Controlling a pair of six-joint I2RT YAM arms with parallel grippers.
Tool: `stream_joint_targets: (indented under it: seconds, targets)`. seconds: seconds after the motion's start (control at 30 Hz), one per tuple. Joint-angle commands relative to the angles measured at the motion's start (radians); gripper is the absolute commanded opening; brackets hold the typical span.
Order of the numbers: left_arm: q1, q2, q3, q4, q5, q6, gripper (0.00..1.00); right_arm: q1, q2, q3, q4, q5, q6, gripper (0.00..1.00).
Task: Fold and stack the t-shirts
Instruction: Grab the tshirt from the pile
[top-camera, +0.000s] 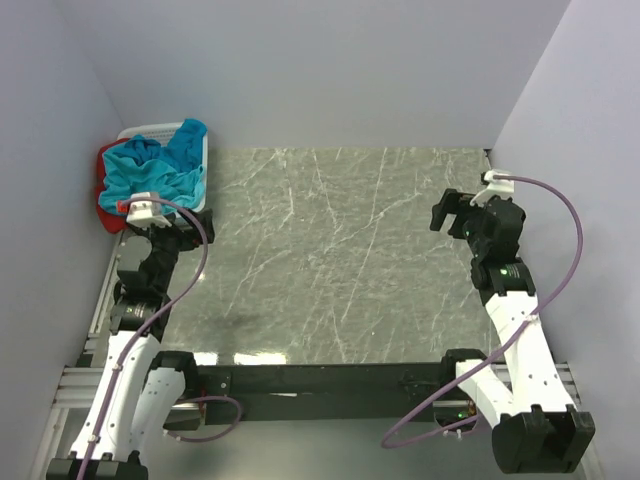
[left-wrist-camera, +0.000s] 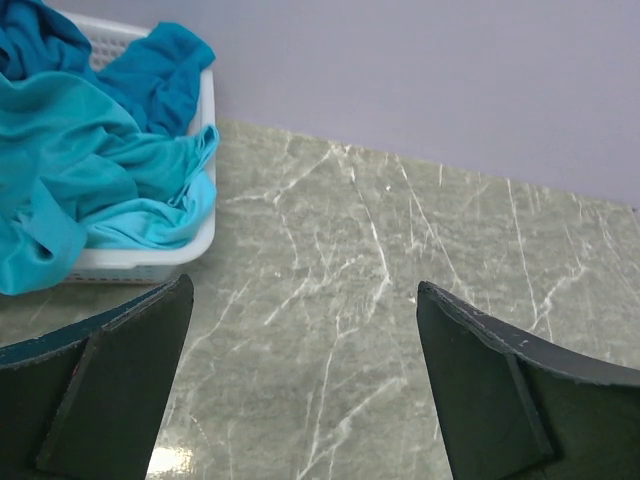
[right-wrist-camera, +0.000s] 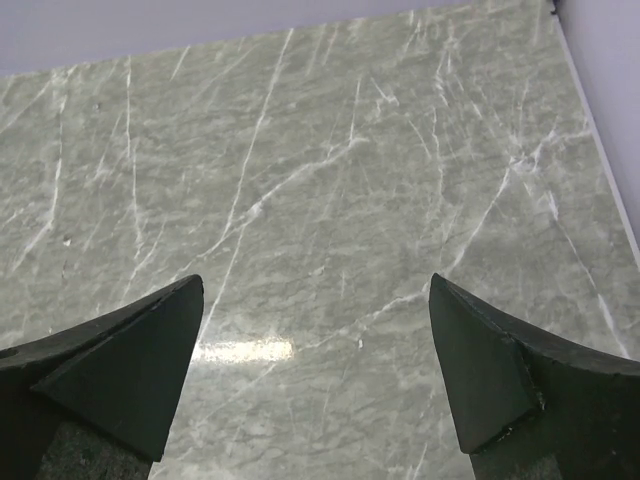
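Note:
I have only marble between the fingers of my left gripper. I will turn it and move it outward over the basket (top-camera: 152, 128) next, then down onto the lighter turquoise t-shirt.
Several turquoise t-shirts (top-camera: 150, 172) lie crumpled in a heap in a white basket (top-camera: 152, 128) at the far left corner. A red t-shirt (top-camera: 104, 198) hangs over the basket's left side. In the left wrist view the turquoise shirts (left-wrist-camera: 90, 170) spill over the basket's wall (left-wrist-camera: 150, 262). My left gripper (top-camera: 192, 224) is open and empty just right of the basket, above the table; in its wrist view (left-wrist-camera: 305, 290) only marble shows between the fingers. My right gripper (top-camera: 446, 212) is open and empty over the table's right side, as its wrist view (right-wrist-camera: 316, 284) also shows.
The grey-green marble table (top-camera: 330, 260) is closed in by pale walls at the left, back and right. A black rail (top-camera: 320, 378) runs along the near edge between the arm bases.

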Motion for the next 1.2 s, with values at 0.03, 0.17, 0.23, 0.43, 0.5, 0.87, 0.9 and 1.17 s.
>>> stream_joint_targets:
  seconds: [0.03, 0.17, 0.23, 0.43, 0.5, 0.87, 0.9, 1.17]
  targets:
    - [-0.003, 0.028, 0.042, 0.018, 0.061, -0.014, 0.99, 0.003, -0.052, -0.012, 0.045, 0.001, 0.001, 1.00]
    - [-0.003, 0.045, 0.062, 0.003, 0.052, -0.034, 1.00, 0.005, -0.103, -0.047, 0.073, -0.178, -0.140, 1.00]
    - [-0.002, 0.057, 0.059, 0.012, 0.055, -0.053, 0.99, 0.011, -0.120, -0.052, 0.074, -0.393, -0.200, 1.00]
    - [0.157, 0.243, 0.202, -0.023, 0.217, -0.218, 0.95, 0.042, -0.003, 0.009, -0.061, -0.789, -0.383, 1.00]
    - [0.251, 0.353, 0.266, -0.019, 0.311, -0.276, 0.94, 0.042, 0.050, 0.037, -0.180, -0.748, -0.458, 1.00]
    - [0.342, 0.904, 0.802, -0.344, 0.017, -0.395, 0.83, 0.048, 0.056, 0.057, -0.187, -0.637, -0.389, 0.99]
    - [0.342, 0.979, 0.849, -0.376, -0.012, -0.389, 0.79, 0.046, 0.051, 0.056, -0.185, -0.636, -0.389, 0.99]
    - [0.334, 1.306, 1.258, -0.635, -0.270, -0.369, 0.61, 0.055, 0.039, 0.065, -0.196, -0.630, -0.397, 0.99]
